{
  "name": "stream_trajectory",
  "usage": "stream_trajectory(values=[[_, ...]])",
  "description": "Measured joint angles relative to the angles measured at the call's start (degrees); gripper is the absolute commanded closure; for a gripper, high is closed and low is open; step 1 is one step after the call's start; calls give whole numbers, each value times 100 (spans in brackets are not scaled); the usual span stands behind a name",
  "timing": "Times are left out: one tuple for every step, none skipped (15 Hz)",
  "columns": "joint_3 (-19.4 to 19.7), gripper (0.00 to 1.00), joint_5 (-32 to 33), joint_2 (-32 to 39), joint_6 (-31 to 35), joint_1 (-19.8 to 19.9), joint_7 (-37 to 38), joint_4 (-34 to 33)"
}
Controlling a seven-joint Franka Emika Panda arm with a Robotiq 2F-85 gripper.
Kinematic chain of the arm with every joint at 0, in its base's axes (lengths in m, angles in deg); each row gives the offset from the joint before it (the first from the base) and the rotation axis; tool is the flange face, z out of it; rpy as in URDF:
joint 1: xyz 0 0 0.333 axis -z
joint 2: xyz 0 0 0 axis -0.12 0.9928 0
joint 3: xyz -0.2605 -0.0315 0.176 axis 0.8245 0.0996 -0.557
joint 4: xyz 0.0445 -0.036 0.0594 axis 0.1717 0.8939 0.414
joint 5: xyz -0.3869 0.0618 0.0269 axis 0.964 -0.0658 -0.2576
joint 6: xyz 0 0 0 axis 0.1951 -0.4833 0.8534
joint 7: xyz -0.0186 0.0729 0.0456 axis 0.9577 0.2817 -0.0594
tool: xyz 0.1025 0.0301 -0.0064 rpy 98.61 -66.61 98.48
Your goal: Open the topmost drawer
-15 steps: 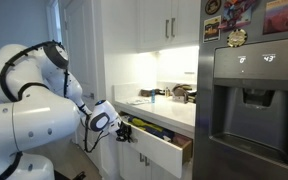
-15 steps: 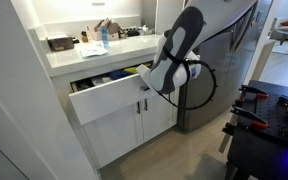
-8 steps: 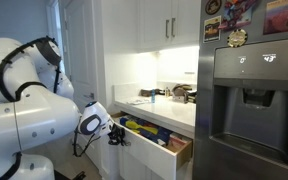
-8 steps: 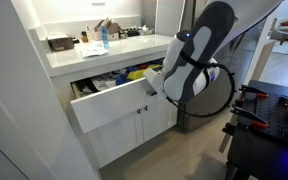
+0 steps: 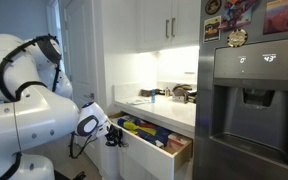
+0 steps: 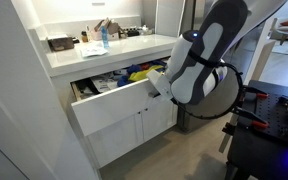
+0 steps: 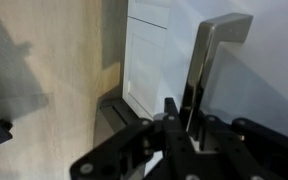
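Note:
My gripper pulls the silver bar handle [image 7: 210, 58] a little farther from the counter next, then lets go, since the drawer still reaches in under the countertop.
The topmost drawer [image 5: 156, 148] is a wide white drawer under the counter, pulled well out, with colourful items [image 5: 144, 129] showing inside. It also shows in an exterior view [image 6: 109, 106], its flat front facing the room. My gripper [image 5: 114, 134] is at the drawer front's middle in both exterior views [image 6: 153, 86]. In the wrist view my gripper [image 7: 180, 116] is shut on the silver bar handle [image 7: 210, 58], which runs between the dark fingers [image 7: 170, 112]. The handle is partly hidden by the gripper in the exterior views.
A white countertop [image 6: 84, 52] with bottles and small items lies above the drawer. White cabinet doors [image 6: 134, 125] stand below it. A steel fridge [image 5: 249, 100] stands beside the counter. Upper cabinets [image 5: 169, 22] hang above. A dark bench [image 6: 269, 130] stands across the floor.
The drawer has slid further out of the cabinet. My gripper and arm have moved back with it, away from the counter, still holding the handle.

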Motion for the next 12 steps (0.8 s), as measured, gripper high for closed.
stream_trajectory(values=[[-20,96,57,15,25,30,37,10],[-37,96,122,33,49,61,74,22],[-55,96,174,50,70,90,94,33],[-72,96,228,62,91,114,130,44],[-91,96,288,74,119,136,179,62],[-114,96,327,91,149,151,207,84],[-138,96,356,122,182,158,228,124],[-170,96,384,151,228,158,267,171],[-212,96,420,186,290,156,313,233],[-263,96,452,228,357,154,361,308],[-309,96,499,278,426,149,421,388],[-356,96,552,333,499,141,494,480]])
